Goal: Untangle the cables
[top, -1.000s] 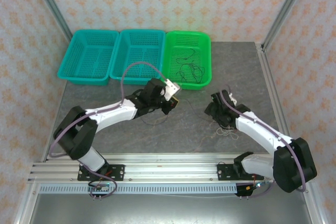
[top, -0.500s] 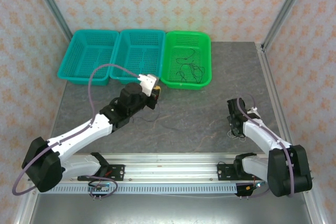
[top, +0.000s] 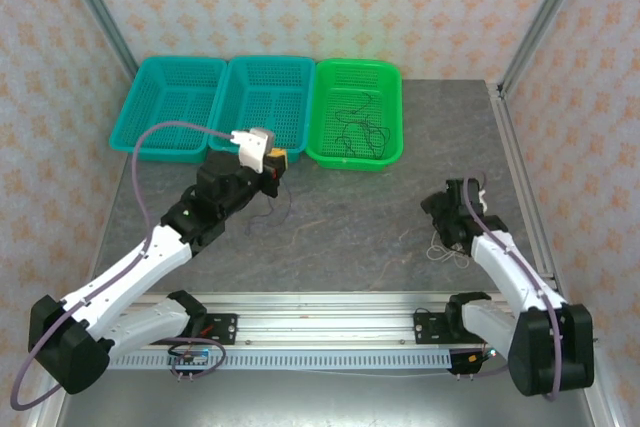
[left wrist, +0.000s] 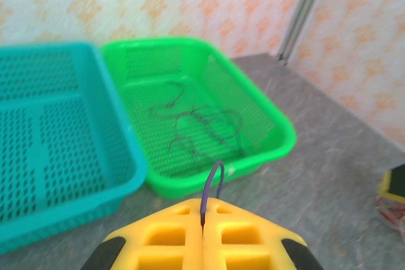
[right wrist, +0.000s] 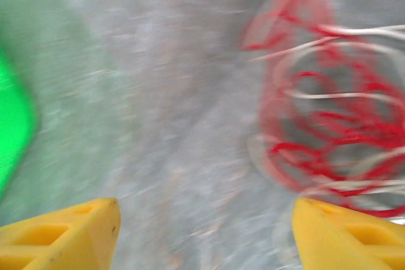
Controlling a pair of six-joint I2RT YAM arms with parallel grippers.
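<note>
I will lift my left gripper outward over the green basket, then lower it and let go of the purple cable inside, since thin black cables already lie there.
My left gripper hovers in front of the baskets, shut on a thin dark purple cable. That cable hangs from it down to the table. A blurred knot of red and white cables lies on the grey table, ahead and to the right of my right gripper. The right gripper's yellow fingers are wide apart with nothing between them. From above, my right gripper sits low beside the small tangle. More thin black cables lie in the green basket.
Three baskets stand in a row at the back: two teal ones and the green basket. A metal frame post rises at the right rear, and the table's right edge runs close to the right arm.
My left arm has swung left and back toward the baskets, carrying the dark cable with it. My right gripper has shifted right and now sits by the red and white tangle.
</note>
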